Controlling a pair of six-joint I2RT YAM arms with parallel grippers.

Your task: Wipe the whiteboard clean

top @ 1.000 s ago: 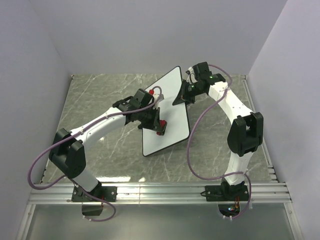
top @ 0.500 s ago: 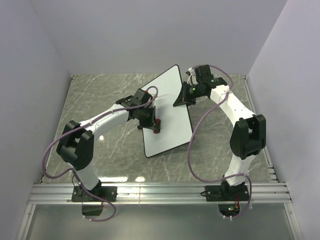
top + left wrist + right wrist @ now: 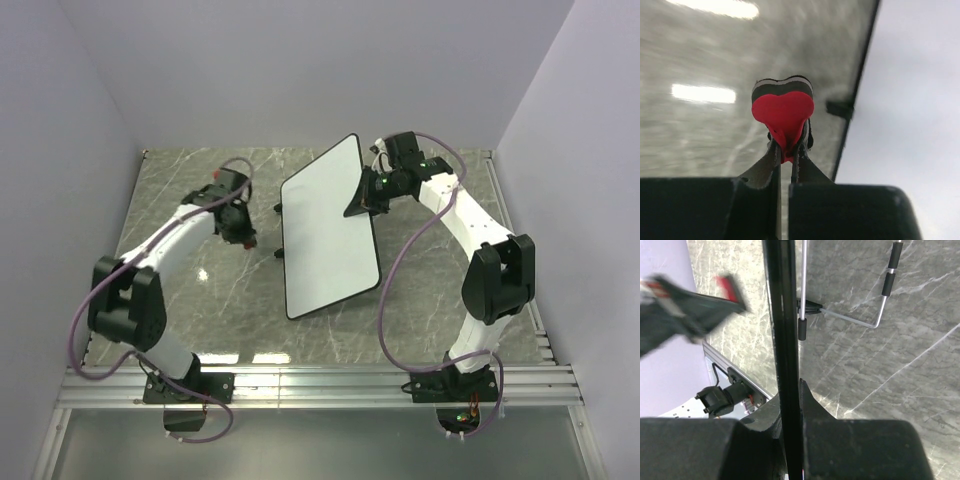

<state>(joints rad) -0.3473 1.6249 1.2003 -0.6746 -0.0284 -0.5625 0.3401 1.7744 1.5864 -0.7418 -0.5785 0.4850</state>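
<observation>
The board's side looks plain white, so my left gripper will next go left in the top view, down onto the bare marble, and drop the eraser (image 3: 783, 112).
The whiteboard (image 3: 325, 235) is a white board with a thin black rim, tilted up off the marble table, and its face looks plain white. My right gripper (image 3: 361, 198) is shut on its right rim; in the right wrist view the rim (image 3: 782, 330) runs edge-on between the fingers of that gripper (image 3: 789, 390). My left gripper (image 3: 240, 232) is left of the board, apart from it, over the table. It is shut on the small red eraser (image 3: 783, 112), which sticks out above the fingertips of the gripper (image 3: 786, 144).
The board's wire stand (image 3: 850, 319) with black sleeves rests on the marble table (image 3: 430, 290) behind the board. Walls close off the back and both sides. An aluminium rail (image 3: 320, 385) runs along the near edge by the arm bases.
My left arm has swung left off the board's face, carrying the eraser with it. The board is tilted about as much as before. My right gripper has kept its hold on the rim.
</observation>
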